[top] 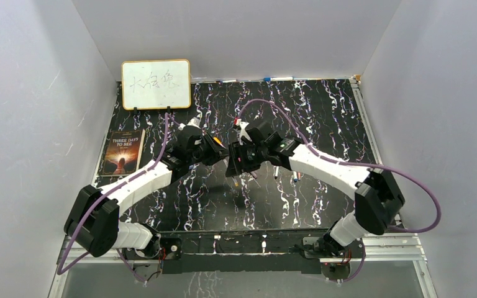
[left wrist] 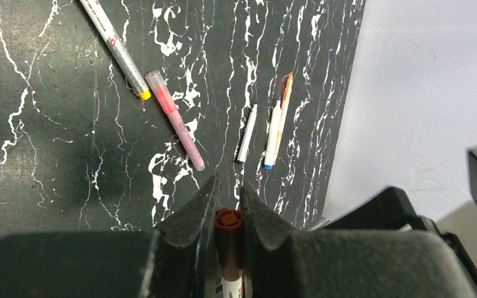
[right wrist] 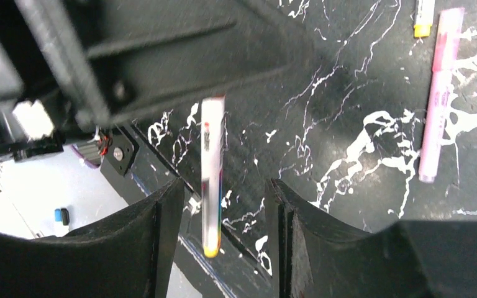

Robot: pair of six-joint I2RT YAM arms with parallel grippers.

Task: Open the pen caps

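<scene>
The left gripper will move down toward the book next and let go of the red-brown cap [left wrist: 230, 225] on the tabletop, which is below it on the side away from the pens.
My left gripper [left wrist: 228, 186] is shut on the red-brown cap [left wrist: 230, 225] of a white pen, whose barrel [left wrist: 231, 287] points away from the camera. In the right wrist view a blurred white pen barrel with a yellow end [right wrist: 212, 180] hangs below the left gripper's dark body. It sits between the open jaws of my right gripper [right wrist: 227, 186] and touches neither. In the top view the left gripper [top: 214, 151] and the right gripper [top: 233, 162] meet above the middle of the black marbled table [top: 323, 118].
On the table lie a grey pen with a yellow end [left wrist: 115, 49], a pink pen [left wrist: 175, 121], a thin white pen [left wrist: 246, 133], an uncapped white pen with a blue back end [left wrist: 273, 133] and an orange pen [left wrist: 284, 102]. A whiteboard [top: 156, 84] and a book [top: 123, 151] stand at the left.
</scene>
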